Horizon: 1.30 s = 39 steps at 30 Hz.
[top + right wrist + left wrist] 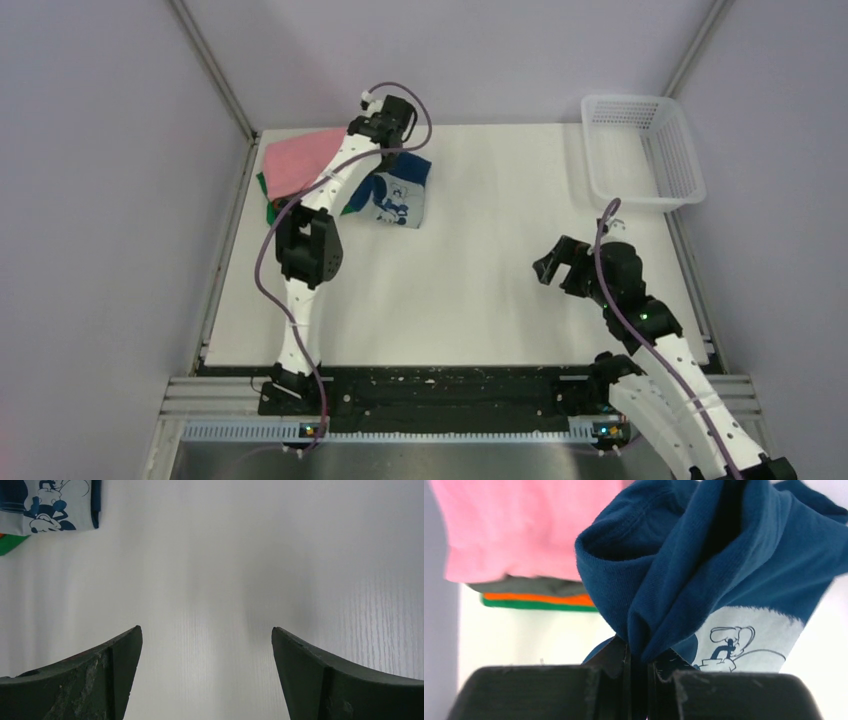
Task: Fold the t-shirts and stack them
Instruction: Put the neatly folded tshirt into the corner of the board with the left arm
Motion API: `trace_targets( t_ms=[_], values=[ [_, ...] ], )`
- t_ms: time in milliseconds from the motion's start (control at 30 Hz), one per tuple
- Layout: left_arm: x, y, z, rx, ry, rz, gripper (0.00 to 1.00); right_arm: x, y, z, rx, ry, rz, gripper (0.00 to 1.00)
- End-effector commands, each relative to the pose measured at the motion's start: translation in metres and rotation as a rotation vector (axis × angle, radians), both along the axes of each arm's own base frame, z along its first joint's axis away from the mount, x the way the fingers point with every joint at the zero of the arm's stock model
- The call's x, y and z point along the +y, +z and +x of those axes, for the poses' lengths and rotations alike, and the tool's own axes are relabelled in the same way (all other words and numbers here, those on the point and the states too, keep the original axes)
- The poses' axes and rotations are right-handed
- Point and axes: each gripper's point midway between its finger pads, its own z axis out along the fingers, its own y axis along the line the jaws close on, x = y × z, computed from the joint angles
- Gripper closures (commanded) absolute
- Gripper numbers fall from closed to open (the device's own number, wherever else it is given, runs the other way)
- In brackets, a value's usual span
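Note:
I should raise the navy t-shirt over the pink t-shirt with my left gripper, then lower it onto the stack (303,164) (533,526), because the printed end is still beside the stack.
The folded navy t-shirt (398,198) with its pale cartoon print hangs at the back left of the table, its lower end on the surface. My left gripper (392,150) is shut on a bunched fold of the navy t-shirt (704,565) and holds it up. Just left of it lies the stack: a pink t-shirt (298,160) on top, with grey (524,586), orange (539,599) and green (539,606) edges beneath. My right gripper (556,268) is open and empty over bare table at the right; the navy shirt's print (45,505) shows far off in its view.
A white mesh basket (642,150) stands at the back right corner. Grey walls and metal rails close in the table on the left, right and back. The left arm (308,245) reaches across the left side.

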Motion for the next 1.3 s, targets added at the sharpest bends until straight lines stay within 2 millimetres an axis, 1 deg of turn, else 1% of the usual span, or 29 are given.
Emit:
trace_targets(
  t_ms=[0,100,200,300,367,467,600,700,800,867,1067,1100,1267],
  values=[
    [0.035,0.076,0.023,-0.174,-0.018,0.156,1.00,-0.010,0.013,0.012,-0.099,-0.049,-0.023,0.01],
    [0.048,0.114,0.034,-0.279,-0.015,0.206,1.00,-0.010,0.007,0.014,-0.076,-0.034,-0.048,0.01],
    [0.058,0.149,0.039,-0.358,-0.032,0.240,1.00,-0.008,0.002,0.016,-0.048,-0.017,-0.064,0.01],
    [0.069,0.175,0.043,-0.417,-0.037,0.251,1.00,-0.006,-0.002,0.018,-0.036,-0.006,-0.064,0.01],
    [0.076,0.188,0.046,-0.432,-0.051,0.258,1.00,-0.005,-0.002,0.019,-0.040,-0.003,-0.061,0.01],
    [0.085,0.199,0.049,-0.452,-0.056,0.243,1.00,-0.004,-0.002,0.020,-0.045,-0.003,-0.058,0.01],
    [0.093,0.210,0.055,-0.475,-0.059,0.222,1.00,-0.004,-0.002,0.020,-0.046,-0.005,-0.055,0.01],
    [0.094,0.220,0.058,-0.500,-0.071,0.200,1.00,-0.003,-0.002,0.022,-0.044,-0.005,-0.050,0.01],
    [0.099,0.217,0.063,-0.502,-0.074,0.170,1.00,-0.002,-0.003,0.024,-0.034,-0.003,-0.047,0.01],
    [0.107,0.207,0.066,-0.483,-0.064,0.147,1.00,-0.001,-0.004,0.025,-0.029,-0.005,-0.047,0.01],
    [0.137,0.157,0.076,-0.385,-0.021,0.049,1.00,-0.001,-0.007,0.026,-0.006,-0.011,-0.046,0.01],
    [0.146,0.150,0.077,-0.374,-0.004,0.034,1.00,-0.001,-0.007,0.026,-0.002,-0.010,-0.046,0.01],
    [0.176,0.120,0.083,-0.317,0.027,0.020,1.00,0.000,-0.008,0.028,0.013,-0.015,-0.045,0.01]
  ],
)
